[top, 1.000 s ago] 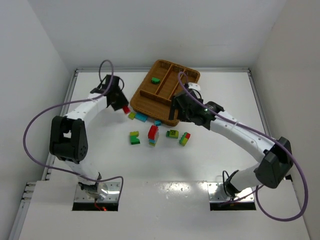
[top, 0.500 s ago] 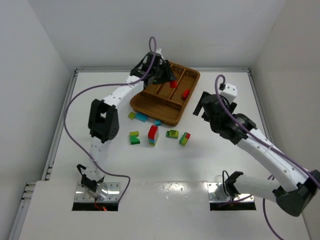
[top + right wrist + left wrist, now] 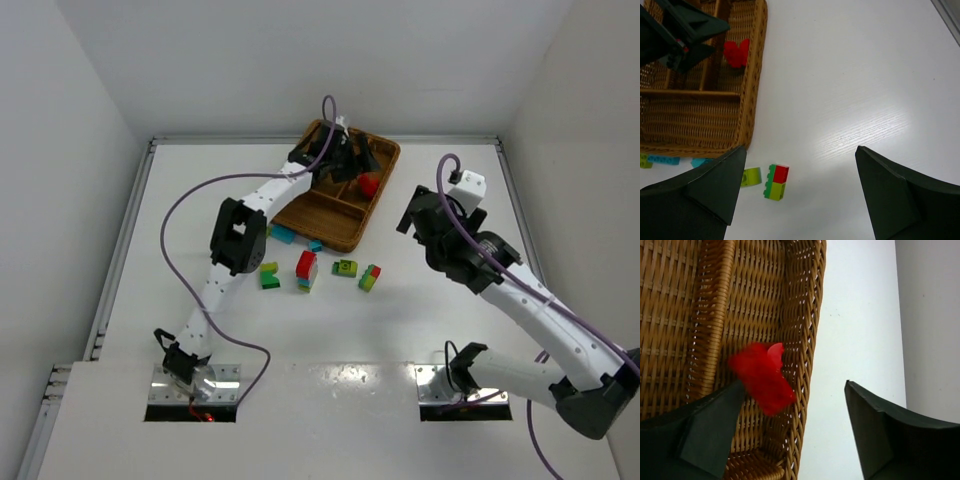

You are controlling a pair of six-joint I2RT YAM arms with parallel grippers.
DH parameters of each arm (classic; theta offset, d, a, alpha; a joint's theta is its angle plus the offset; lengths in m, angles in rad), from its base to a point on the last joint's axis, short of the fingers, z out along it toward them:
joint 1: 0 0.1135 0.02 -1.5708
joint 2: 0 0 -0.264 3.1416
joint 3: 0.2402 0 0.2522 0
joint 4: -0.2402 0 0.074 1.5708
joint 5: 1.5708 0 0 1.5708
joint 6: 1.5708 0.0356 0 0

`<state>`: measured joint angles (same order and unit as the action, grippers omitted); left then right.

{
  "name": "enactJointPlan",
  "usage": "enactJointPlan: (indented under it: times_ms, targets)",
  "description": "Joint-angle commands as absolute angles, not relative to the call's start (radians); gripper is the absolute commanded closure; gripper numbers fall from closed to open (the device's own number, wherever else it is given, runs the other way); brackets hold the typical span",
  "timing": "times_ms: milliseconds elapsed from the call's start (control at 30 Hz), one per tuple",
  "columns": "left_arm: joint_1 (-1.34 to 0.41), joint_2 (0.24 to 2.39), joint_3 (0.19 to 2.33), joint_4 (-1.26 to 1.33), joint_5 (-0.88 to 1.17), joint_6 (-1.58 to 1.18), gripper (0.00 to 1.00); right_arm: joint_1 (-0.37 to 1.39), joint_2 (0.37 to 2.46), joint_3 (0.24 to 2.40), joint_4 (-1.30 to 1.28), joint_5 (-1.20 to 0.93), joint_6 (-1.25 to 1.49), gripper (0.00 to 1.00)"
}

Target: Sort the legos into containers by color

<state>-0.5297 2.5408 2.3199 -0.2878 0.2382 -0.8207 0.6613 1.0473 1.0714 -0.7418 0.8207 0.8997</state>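
Observation:
My right gripper comes back, to the left in the top view, and down onto the lego stack's red top (image 3: 306,263) next, since other colors are joined beneath it.
The brown wicker tray (image 3: 325,212) stands at the back middle of the table. My left gripper (image 3: 360,165) hangs open over its right-hand container. A blurred red lego (image 3: 762,377) shows just past my left finger (image 3: 710,430), against the tray's right wall (image 3: 802,340), and nothing is between the jaws. The same red lego (image 3: 736,52) also shows in the right wrist view, low in that container. My right gripper (image 3: 412,215) stands open and empty to the right of the tray, above bare table. Several legos lie in front of the tray, among them a red-topped stack (image 3: 306,270) and a red, green and lime block (image 3: 776,181).
Lime and blue bricks (image 3: 277,234) lie against the tray's near wall, with a yellow-green brick (image 3: 268,276) and a green one (image 3: 345,267) further forward. White walls close in the table on three sides. The left arm spans from its base up to the tray.
My left arm swung from the table left of the tray to over it with a red lego, then opened and let it go. My right arm drew back to the right.

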Motion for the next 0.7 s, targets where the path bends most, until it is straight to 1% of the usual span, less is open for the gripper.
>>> enactJointPlan:
  times_ms: [0,167,267,300,333,367,400,433,467,500,533,567,600,633,667]
  targets:
    - [-0.534,2.474,2.34,-0.248,0.259,-0.807,0.08,0.663,1.087,1.101,-0.727,0.787,0.855,0.09]
    - [-0.511,2.34,2.267,-0.314,0.247,-0.749,0.07,0.663,1.124,1.115,-0.701,0.686,0.831,0.09]
    - [-0.489,2.166,2.127,-0.38,0.18,-0.692,0.07,0.663,1.143,1.103,-0.657,0.556,0.776,0.09]
    - [-0.477,2.111,2.071,-0.394,0.151,-0.669,0.07,0.663,1.143,1.103,-0.62,0.51,0.752,0.09]
    - [-0.477,1.994,1.937,-0.405,0.061,-0.669,0.07,0.675,1.17,1.092,-0.602,0.421,0.735,0.09]
    - [-0.465,1.935,1.786,-0.405,-0.033,-0.655,0.07,0.713,1.202,1.092,-0.563,0.349,0.726,0.09]
    - [-0.45,1.881,1.784,-0.405,-0.034,-0.655,0.07,0.745,1.203,1.092,-0.54,0.348,0.726,0.09]
    - [-0.439,1.837,1.664,-0.405,-0.116,-0.643,0.07,0.777,1.253,1.092,-0.528,0.312,0.726,0.09]
    - [-0.425,1.759,1.61,-0.42,-0.152,-0.634,0.07,0.81,1.287,1.107,-0.528,0.311,0.726,0.09]
    - [-0.408,1.725,1.561,-0.437,-0.184,-0.634,0.07,0.865,1.322,1.147,-0.528,0.302,0.745,0.07]
    - [-0.367,1.689,1.467,-0.471,-0.207,-0.652,0.07,0.891,1.357,1.166,-0.528,0.302,0.759,0.06]
    - [-0.342,1.654,1.422,-0.492,-0.247,-0.672,0.07,0.909,1.388,1.184,-0.528,0.29,0.773,0.06]
    - [-0.315,1.579,1.375,-0.503,-0.247,-0.689,0.07,0.945,1.437,1.21,-0.517,0.29,0.802,0.06]
    - [-0.263,1.537,1.282,-0.503,-0.247,-0.719,0.07,0.96,1.457,1.219,-0.506,0.29,0.822,0.06]
    - [-0.238,1.498,1.238,-0.503,-0.247,-0.736,0.07,0.971,1.476,1.22,-0.506,0.29,0.843,0.06]
